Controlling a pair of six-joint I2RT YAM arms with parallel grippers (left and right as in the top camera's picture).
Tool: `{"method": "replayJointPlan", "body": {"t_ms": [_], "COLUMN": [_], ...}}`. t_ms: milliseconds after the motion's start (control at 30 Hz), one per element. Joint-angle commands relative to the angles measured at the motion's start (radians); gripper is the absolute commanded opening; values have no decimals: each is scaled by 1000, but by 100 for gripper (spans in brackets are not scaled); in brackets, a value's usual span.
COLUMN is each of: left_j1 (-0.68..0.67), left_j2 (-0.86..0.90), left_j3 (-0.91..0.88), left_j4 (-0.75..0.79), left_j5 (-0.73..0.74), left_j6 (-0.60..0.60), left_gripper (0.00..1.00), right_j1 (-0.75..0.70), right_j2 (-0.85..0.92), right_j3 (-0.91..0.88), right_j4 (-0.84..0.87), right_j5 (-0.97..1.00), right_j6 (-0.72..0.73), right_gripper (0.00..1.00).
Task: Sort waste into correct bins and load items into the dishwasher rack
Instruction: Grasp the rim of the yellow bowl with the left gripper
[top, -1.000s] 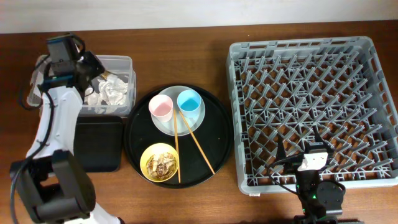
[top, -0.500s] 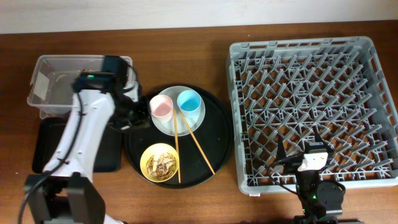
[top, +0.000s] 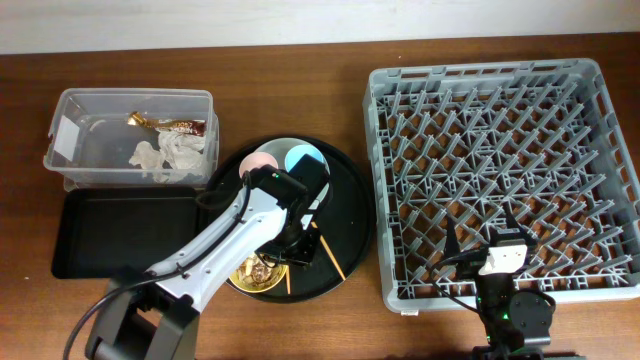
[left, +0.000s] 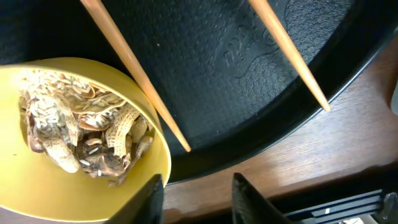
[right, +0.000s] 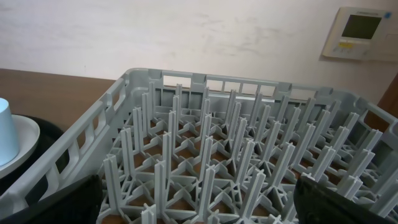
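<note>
My left gripper lowers, open, onto the yellow bowl's rim (top: 285, 274) (left: 168, 164) beside the chopstick's end next, one finger inside and one outside, since scraps fill the bowl's middle.
My left gripper (top: 298, 250) (left: 198, 202) is open and empty, low over the front of the round black tray. Its left finger is beside the rim of the yellow bowl (left: 81, 180) (top: 250, 278), which holds brownish food scraps (left: 81, 134). Two wooden chopsticks (left: 134, 68) lie on that tray beside the bowl. The arm partly hides the pink cup (top: 262, 159), the blue cup (top: 299, 157) and the grey-green plate (top: 282, 146). The napkin (top: 170, 156) and gold-brown wrapper (top: 172, 124) lie in the clear tub (top: 70, 135). My right gripper (top: 505, 250) (right: 199, 214) is open over the grey rack (top: 500, 170) (right: 249, 143).
The round black tray (top: 350, 215) (left: 236, 56) sits between the bins and the rack. The shallow black tray (top: 110, 235) lies in front of the clear tub. Bare wooden table shows in front of the round tray (left: 298, 149).
My left arm has swung from the clear tub to the right and forward, down over the round tray beside the yellow bowl. The wrapper now shows in the tub. The right arm has not moved.
</note>
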Motion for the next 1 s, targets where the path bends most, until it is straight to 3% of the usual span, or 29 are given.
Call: {"method": "replayJointPlan", "body": {"t_ms": [0, 133, 400, 500, 967], "left_j1": [-5, -5, -5, -4, -5], "left_j2": [-4, -4, -4, -4, -4], "left_j3": [-8, -45, -200, -206, -171], "left_j4": [0, 70, 237, 242, 227], "left_j5": [-54, -117, -117, -117, -116], "left_j6": [4, 3, 4, 4, 4], "left_gripper": [36, 29, 26, 20, 20], "right_j1": [-4, -4, -4, -4, -4], "right_j2": [-5, -5, -5, -5, -5], "right_j3": [-5, -5, -5, -5, -5], "right_j4": [-4, -4, -4, -4, -4], "right_j5": [-6, -6, -6, -6, -6], "right_j6": [-7, -7, -7, -7, -7], "right_gripper": [98, 98, 98, 98, 98]}}
